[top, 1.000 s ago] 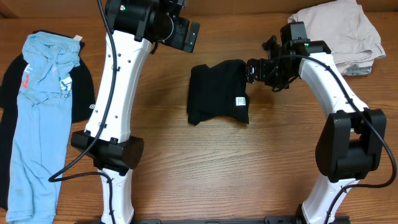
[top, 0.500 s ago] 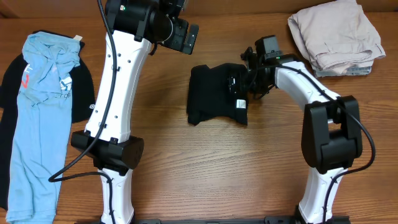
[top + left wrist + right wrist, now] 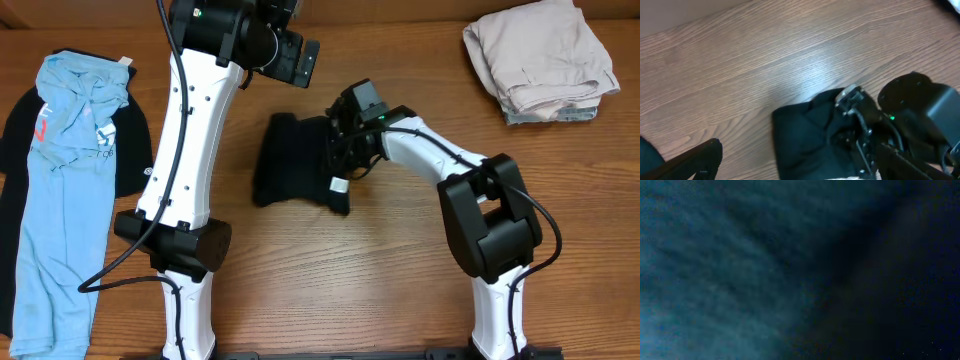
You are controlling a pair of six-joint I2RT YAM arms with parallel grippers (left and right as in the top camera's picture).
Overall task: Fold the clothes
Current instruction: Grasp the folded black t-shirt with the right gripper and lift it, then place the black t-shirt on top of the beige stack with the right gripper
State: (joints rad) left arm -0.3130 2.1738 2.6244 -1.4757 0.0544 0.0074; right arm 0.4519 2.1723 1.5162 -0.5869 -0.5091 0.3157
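Observation:
The black T-shirt [image 3: 290, 160] already lies folded, so my right gripper will lift it next, swing outward over the top of the folded beige garments, lower and release it.
A folded black T-shirt [image 3: 290, 160] with a small white label [image 3: 337, 185] lies in the middle of the table; the left wrist view shows it as well [image 3: 800, 140]. My right gripper [image 3: 336, 152] sits low on its right part, shut on the fabric. Dark cloth [image 3: 740, 270] fills the right wrist view and hides the fingers. My left gripper [image 3: 300, 60] hangs open above the table behind the shirt, holding nothing, with both fingertips [image 3: 702, 157] showing. At the far left a light blue tee [image 3: 60, 190] lies over a black tee [image 3: 135, 150]. Folded beige garments [image 3: 540, 55] rest at the back right.
The left arm's white column and base [image 3: 180, 240] stand between the black T-shirt and the left pile. The right arm's base [image 3: 495, 240] is at the front right. Bare wood [image 3: 330, 280] lies in front of the shirt.
My right gripper has shut and moved left, and the black T-shirt has slid left across the table with it. The left arm has not moved.

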